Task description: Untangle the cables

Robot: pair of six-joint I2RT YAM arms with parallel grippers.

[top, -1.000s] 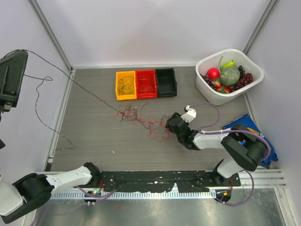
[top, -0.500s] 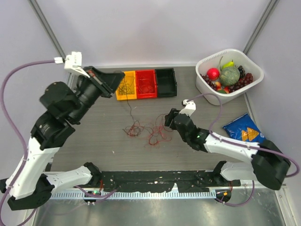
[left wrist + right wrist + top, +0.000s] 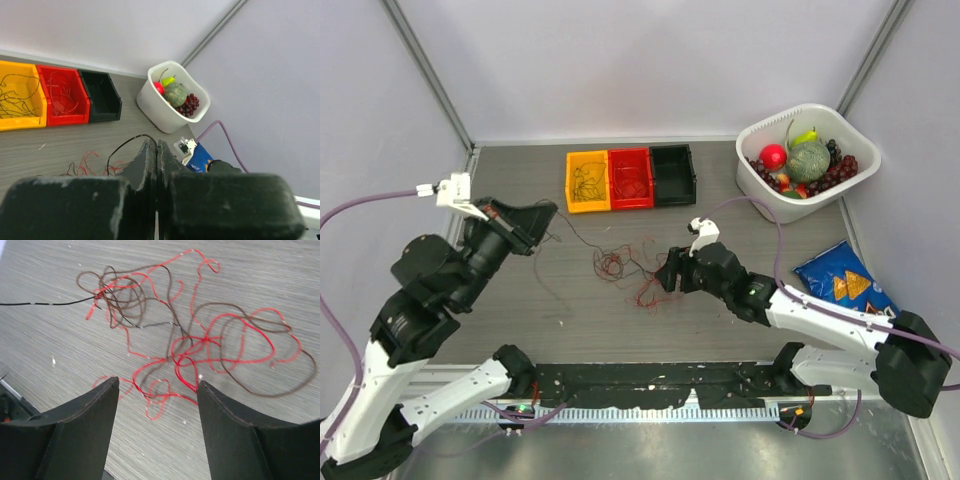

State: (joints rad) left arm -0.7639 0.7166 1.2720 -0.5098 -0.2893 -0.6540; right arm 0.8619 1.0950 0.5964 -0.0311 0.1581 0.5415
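Note:
My right gripper moves outward and to the left in the top view and down onto the tangle's far red bend next, because it arcs clear of brown wires.
The cables [image 3: 625, 268] lie as a loose tangle of thin red and dark brown wires on the grey table; the right wrist view shows the same tangle [image 3: 200, 342] close up. Raised above the table's left side, my left gripper [image 3: 538, 222] is shut on one black cable [image 3: 125, 142] that curls out of its fingertips [image 3: 150, 146] and trails down to the tangle. My right gripper [image 3: 663, 274] hovers low at the tangle's right edge. Its jaws are wide open [image 3: 158, 382], with red loops on the table between them and nothing gripped.
Yellow [image 3: 588, 181], red [image 3: 631, 178] and black [image 3: 672, 174] bins stand in a row at the back; the yellow and red ones hold wires. At the back right is a white basket [image 3: 756, 180] of fruit. A blue snack bag [image 3: 845, 285] lies behind my right arm.
My left arm swung down from high at the far left to over the table, still holding the black cable, which has gone slack. The right gripper opened wider and slid left over the tangle.

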